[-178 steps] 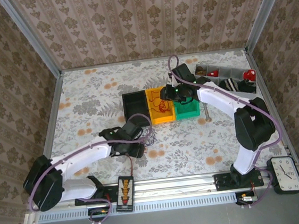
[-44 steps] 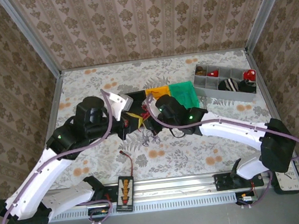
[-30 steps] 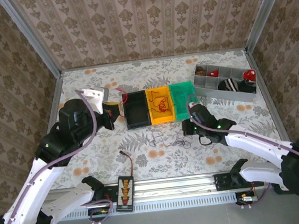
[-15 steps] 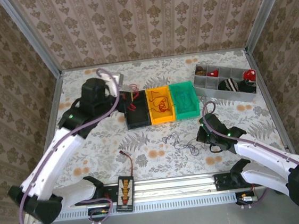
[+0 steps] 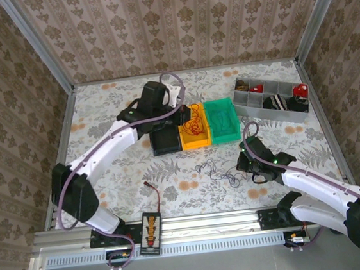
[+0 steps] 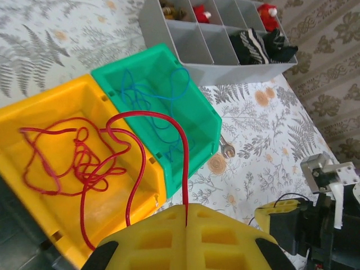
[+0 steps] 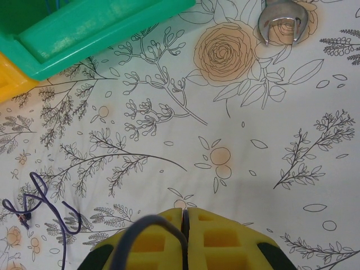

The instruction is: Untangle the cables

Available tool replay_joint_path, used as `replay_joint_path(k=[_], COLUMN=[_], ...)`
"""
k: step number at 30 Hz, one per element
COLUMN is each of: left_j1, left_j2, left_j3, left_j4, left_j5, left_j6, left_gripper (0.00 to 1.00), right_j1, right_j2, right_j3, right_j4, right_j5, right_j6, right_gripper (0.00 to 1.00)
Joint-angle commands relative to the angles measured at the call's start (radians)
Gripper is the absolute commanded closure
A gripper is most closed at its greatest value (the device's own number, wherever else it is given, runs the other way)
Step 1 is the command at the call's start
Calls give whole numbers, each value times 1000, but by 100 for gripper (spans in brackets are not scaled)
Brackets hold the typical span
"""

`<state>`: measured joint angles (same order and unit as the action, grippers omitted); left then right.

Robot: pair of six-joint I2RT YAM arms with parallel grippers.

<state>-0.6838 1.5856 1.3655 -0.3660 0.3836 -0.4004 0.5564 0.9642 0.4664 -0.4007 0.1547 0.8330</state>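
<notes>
The bin below my left gripper already holds the cable's red coils. I will lower my left gripper toward them next and release the held part of the red cable over the yellow bin (image 5: 194, 142).
My left gripper (image 6: 186, 208) is shut on a red cable (image 6: 147, 114) that arcs up from the jaws and down into the yellow bin (image 6: 143, 201), where its coils (image 6: 73, 152) lie. From above, the left gripper (image 5: 187, 110) hangs over the yellow bin (image 5: 194, 142). A thin blue cable (image 6: 169, 90) lies in the green bin (image 6: 209, 121). A small bunch of blue-purple wires (image 5: 217, 171) lies on the table. My right gripper (image 5: 242, 166) sits at its right end, low over the cloth. The right gripper (image 7: 184, 212) is shut on a dark blue wire (image 7: 143, 225) that loops over one finger.
A black bin (image 5: 167, 143) stands left of the yellow one. A grey divided tray (image 5: 269, 96) with small items is at the back right. A wrench (image 7: 283, 22) lies near the green bin (image 7: 84, 28). A connector board (image 5: 151, 231) sits at the near rail.
The left arm has swung right from the black bin to over the yellow bin, carrying the red cable. The right arm has hardly moved in the last half second.
</notes>
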Motion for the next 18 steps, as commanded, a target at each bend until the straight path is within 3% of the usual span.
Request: replay_joint_path(k=[1,4,11,12,14,15,18], left_j1=[-11,-14,-38,-43,-55,-61,-81], left_j2=[56,127,237,247,261,261,256], left_j3=[44,66,113,125,152,164,217], left_j4=[72,61,8,-1,-10,-9,-9], left_j5=[36,3,-190,-195,-202,-202,-211], left_j6=[-15,5,92,100,111,113,122], left_gripper=[100,100,100,89,45,33,24], right_j1=[-3,-3,-3,-3,-3,-3,-3], right_j2=[0,-4,-18,-18,-19,-18,-12], right_j3=[26,25,31,32,35,36,42], right_j4=[-18,-23,-27,-27,-26,-26,-20], right_j5=[26,27,20,17,12,10,5], right_j6=[-18,-18,-28,-31,-36,-38,-44], right_gripper=[100,100,100,100,100,100,100])
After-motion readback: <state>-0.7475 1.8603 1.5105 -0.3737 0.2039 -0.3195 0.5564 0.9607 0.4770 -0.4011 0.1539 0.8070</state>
